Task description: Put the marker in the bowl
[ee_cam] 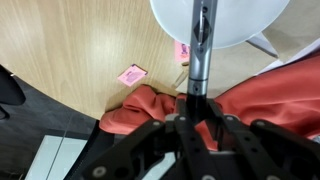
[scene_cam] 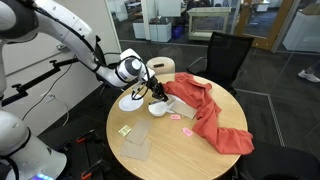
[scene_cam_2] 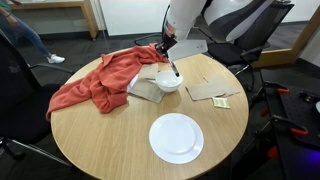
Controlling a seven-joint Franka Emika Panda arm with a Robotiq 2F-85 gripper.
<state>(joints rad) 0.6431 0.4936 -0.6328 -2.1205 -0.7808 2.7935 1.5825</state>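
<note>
The marker goes down over the white bowl (scene_cam: 158,108) with my gripper next, its far end inside the bowl's rim, since it still hangs high, pointing into the bowl.
My gripper (ee_cam: 197,102) is shut on the marker (ee_cam: 200,45), a dark stick that points straight out from the jaws. Its far end is over the white bowl (ee_cam: 170,25) at the top of the wrist view. In both exterior views the gripper (scene_cam: 155,92) (scene_cam_2: 170,62) hangs just above the bowl (scene_cam: 158,109) (scene_cam_2: 168,86), with the marker (scene_cam_2: 174,71) pointing down into it. I cannot tell if the tip touches the bowl.
A red cloth (scene_cam: 212,118) (scene_cam_2: 95,82) (ee_cam: 265,100) lies beside the bowl. The flat white plate (scene_cam: 131,101) (scene_cam_2: 176,138) is nearby. Small pink packets (ee_cam: 132,74) (scene_cam: 188,131), a yellow packet (scene_cam: 125,130) and tan paper pieces (scene_cam: 137,146) (scene_cam_2: 212,90) lie on the round wooden table (scene_cam_2: 100,140).
</note>
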